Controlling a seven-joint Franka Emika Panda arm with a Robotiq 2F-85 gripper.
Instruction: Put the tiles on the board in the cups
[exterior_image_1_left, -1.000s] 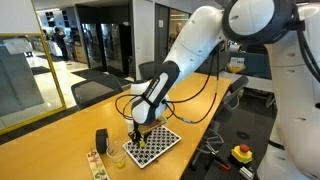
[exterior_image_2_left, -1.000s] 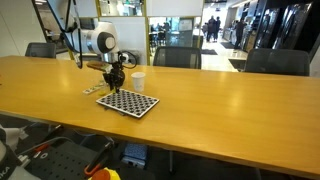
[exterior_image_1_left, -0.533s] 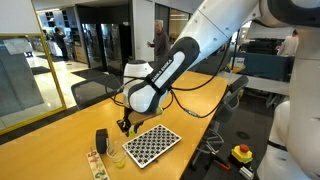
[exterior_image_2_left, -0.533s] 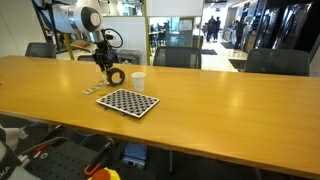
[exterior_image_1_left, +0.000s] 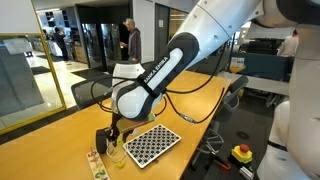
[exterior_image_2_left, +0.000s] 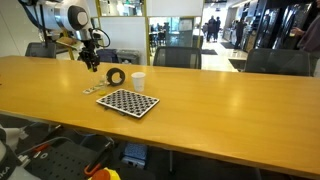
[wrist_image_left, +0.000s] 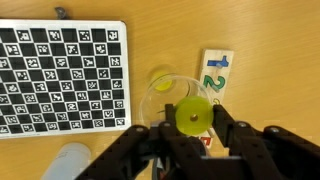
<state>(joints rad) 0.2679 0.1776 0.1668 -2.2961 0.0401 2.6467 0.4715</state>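
I need to lower the yellow tile (wrist_image_left: 193, 113) in my gripper a little next, toward the opening of the clear cup, and open my gripper there.
My gripper (wrist_image_left: 193, 120) is shut on a round yellow tile (wrist_image_left: 193, 113) and holds it over the clear cup (wrist_image_left: 160, 102). A second yellow piece (wrist_image_left: 160, 75) shows at the cup's far side, seemingly inside it. The checkered board (wrist_image_left: 60, 75) lies to the left with no tiles showing on it. The white cup (wrist_image_left: 72, 162) is at the bottom left. In an exterior view the gripper (exterior_image_1_left: 113, 135) hangs just above the clear cup (exterior_image_1_left: 118, 158), beside the board (exterior_image_1_left: 150, 143). In the other, the gripper (exterior_image_2_left: 92, 62) is beyond the board (exterior_image_2_left: 127, 101), with the white cup (exterior_image_2_left: 138, 81) nearby.
A narrow patterned strip with numbers (wrist_image_left: 214, 72) lies right of the clear cup, and also shows in an exterior view (exterior_image_1_left: 95, 163). A dark upright cylinder (exterior_image_1_left: 101, 140) stands close to the gripper. Office chairs line the far side of the long wooden table (exterior_image_2_left: 220, 110).
The arm has lifted off the board and swung sideways to above the clear cup, carrying the yellow tile in its shut fingers.
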